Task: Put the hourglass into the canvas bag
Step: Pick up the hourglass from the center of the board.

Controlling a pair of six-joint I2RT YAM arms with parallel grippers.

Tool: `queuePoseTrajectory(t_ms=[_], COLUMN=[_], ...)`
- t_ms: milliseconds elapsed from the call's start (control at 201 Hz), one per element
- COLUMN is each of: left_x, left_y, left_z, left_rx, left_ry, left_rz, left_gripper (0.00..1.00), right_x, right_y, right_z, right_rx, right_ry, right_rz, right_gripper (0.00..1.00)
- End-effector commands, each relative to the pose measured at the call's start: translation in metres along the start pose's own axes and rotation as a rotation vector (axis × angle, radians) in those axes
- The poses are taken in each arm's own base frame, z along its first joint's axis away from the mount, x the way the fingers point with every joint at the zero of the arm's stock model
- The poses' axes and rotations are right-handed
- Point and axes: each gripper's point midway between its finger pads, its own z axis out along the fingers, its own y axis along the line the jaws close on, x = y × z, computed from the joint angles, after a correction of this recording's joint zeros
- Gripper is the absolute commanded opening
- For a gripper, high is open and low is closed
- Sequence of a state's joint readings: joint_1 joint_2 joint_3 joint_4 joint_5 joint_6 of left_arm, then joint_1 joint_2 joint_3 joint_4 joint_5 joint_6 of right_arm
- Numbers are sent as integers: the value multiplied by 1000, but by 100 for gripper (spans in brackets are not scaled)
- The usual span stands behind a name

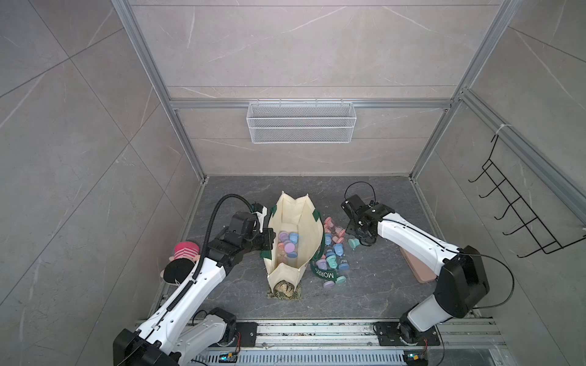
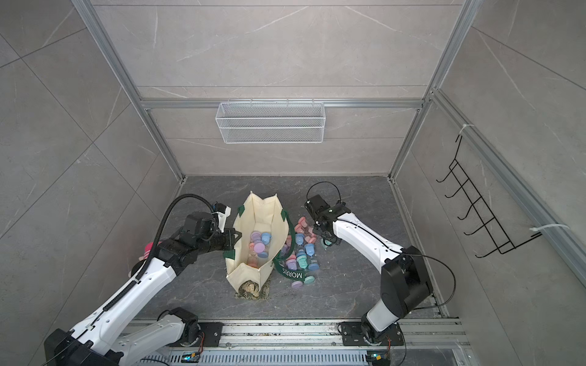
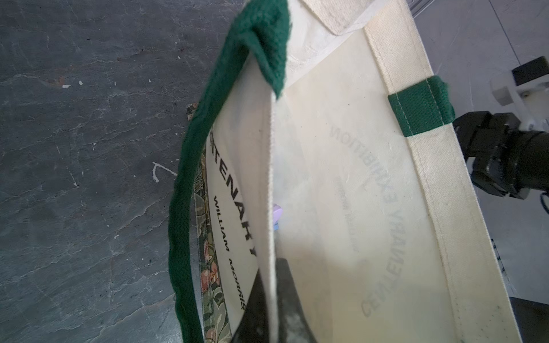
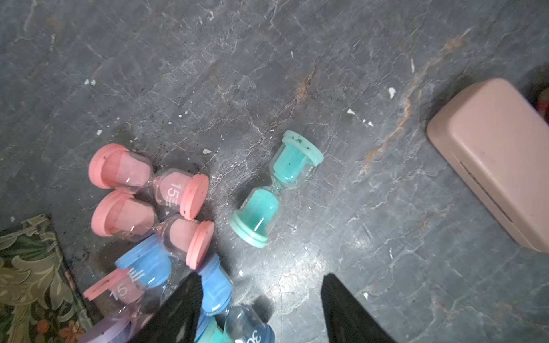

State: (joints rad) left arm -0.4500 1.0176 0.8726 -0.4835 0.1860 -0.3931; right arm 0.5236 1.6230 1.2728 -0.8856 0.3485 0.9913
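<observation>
My right gripper lowers toward the floor next, straddles the teal hourglass's narrow middle (image 4: 276,186) and closes there, since bare floor on both sides leaves its fingers room.
The cream canvas bag (image 1: 296,218) (image 2: 260,215) stands open mid-floor, with its green "MORRIS" strap (image 1: 323,274) hanging on the right. Several pastel hourglasses (image 1: 288,244) lie inside it. More hourglasses (image 1: 333,250) (image 4: 148,190) are piled on the floor to its right. A teal hourglass (image 4: 276,190) (image 1: 353,243) lies apart from that pile. My right gripper (image 4: 264,285) (image 1: 364,236) hovers open just short of it, with the pile's edge and bare floor showing between its fingers. My left gripper (image 3: 273,297) (image 1: 269,239) is shut on the bag's left wall (image 3: 341,178) at the rim.
A pink case (image 1: 418,266) (image 4: 499,154) lies right of the teal hourglass, under the right arm. A plush doll (image 1: 182,263) sits by the left arm. Floral cloth (image 1: 283,290) shows at the bag's near end. A wire basket (image 1: 301,122) and a hook rack (image 1: 520,206) hang on the walls.
</observation>
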Motion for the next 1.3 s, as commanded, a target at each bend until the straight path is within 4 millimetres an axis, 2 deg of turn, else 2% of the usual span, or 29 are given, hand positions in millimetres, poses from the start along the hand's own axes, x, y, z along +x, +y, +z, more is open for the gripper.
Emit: queuePoseTrajectory(t_ms=[0,209,443,1299], left_x=[-10,-10,-9,-8], left_y=[-13,-13,-13,-13], left_z=[-9,-9,-8,-8], left_rx=[45,47,45,43], left_ry=[-41,-41,-39,-37], left_rz=[28,29,31,32], left_gripper=[0,0,0,0], right_x=[4,13,21,44], right_y=[1,0,1,-23], right_z=[17,52,76,106], right_rx=[15,27,25,89], right_ry=[34,106,159,230], right_rz=[4,24,30,46], right_gripper=[67,66,66,57])
